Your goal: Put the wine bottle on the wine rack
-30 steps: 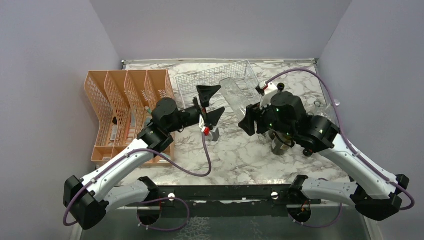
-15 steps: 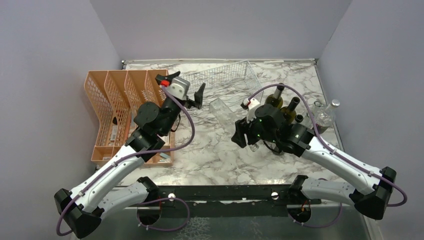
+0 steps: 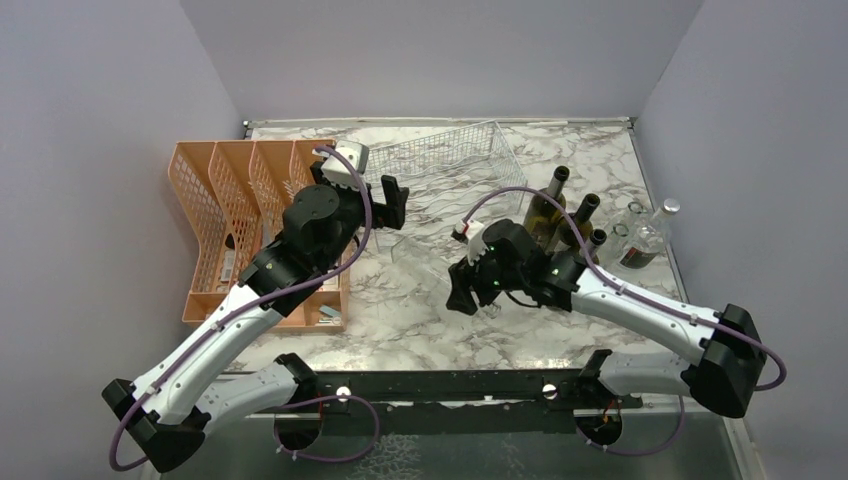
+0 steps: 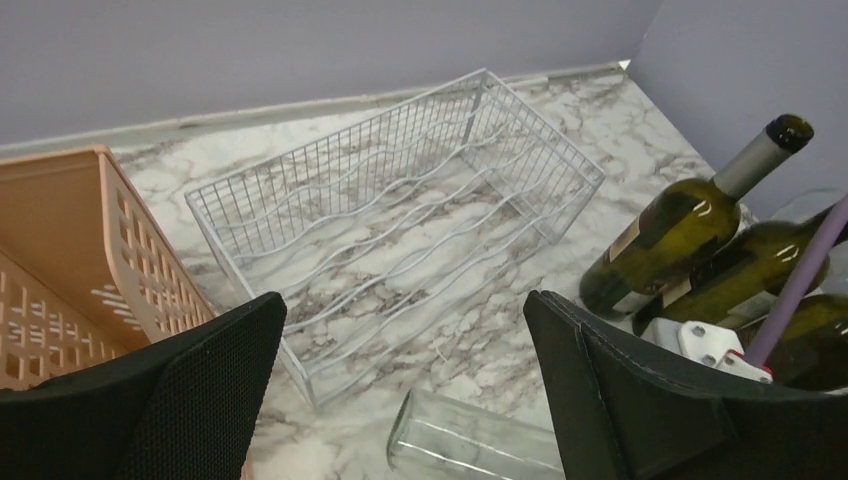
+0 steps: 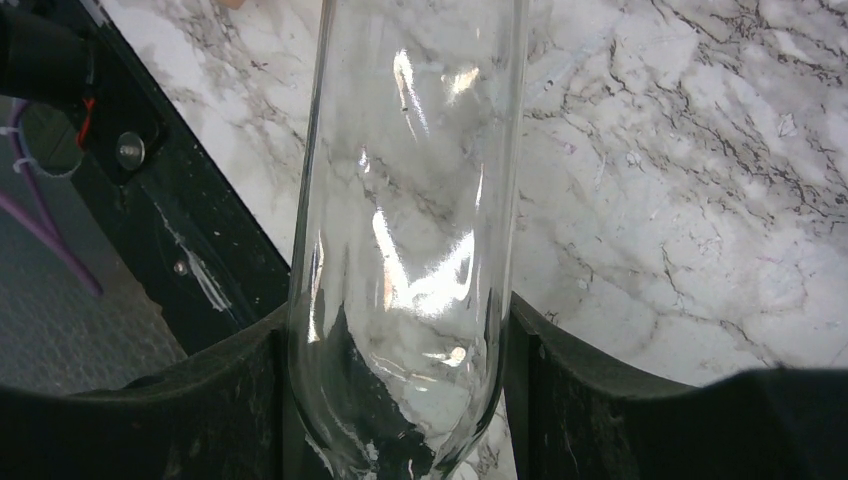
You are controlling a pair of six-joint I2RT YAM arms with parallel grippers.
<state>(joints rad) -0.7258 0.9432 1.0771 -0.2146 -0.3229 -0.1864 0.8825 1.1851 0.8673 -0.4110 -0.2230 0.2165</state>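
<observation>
My right gripper moves outward next, turns the bottle's base into the empty rack's end by the organiser, which lies outward, and releases the bottle.
The white wire wine rack (image 3: 440, 160) lies at the back middle of the table, and in the left wrist view (image 4: 400, 205) it holds nothing. My right gripper (image 3: 462, 287) is shut on a clear glass wine bottle (image 5: 410, 200) at its shoulder, with the body pointing left over the marble. The bottle's base (image 4: 470, 440) shows low in the left wrist view, in front of the rack and apart from it. My left gripper (image 3: 393, 203) is open and empty beside the rack's near left corner, jaws wide (image 4: 405, 310).
An orange mesh file organiser (image 3: 230, 220) stands at the left. Three green bottles (image 3: 548, 205) stand upright behind my right arm, and a clear bottle (image 3: 650, 235) stands near the right edge. The black front rail (image 5: 150, 200) lies close to the held bottle.
My right gripper has carried the clear bottle from the rack's near end forward and left, uncovering the green bottles. My left gripper has swung back and left to the rack's corner.
</observation>
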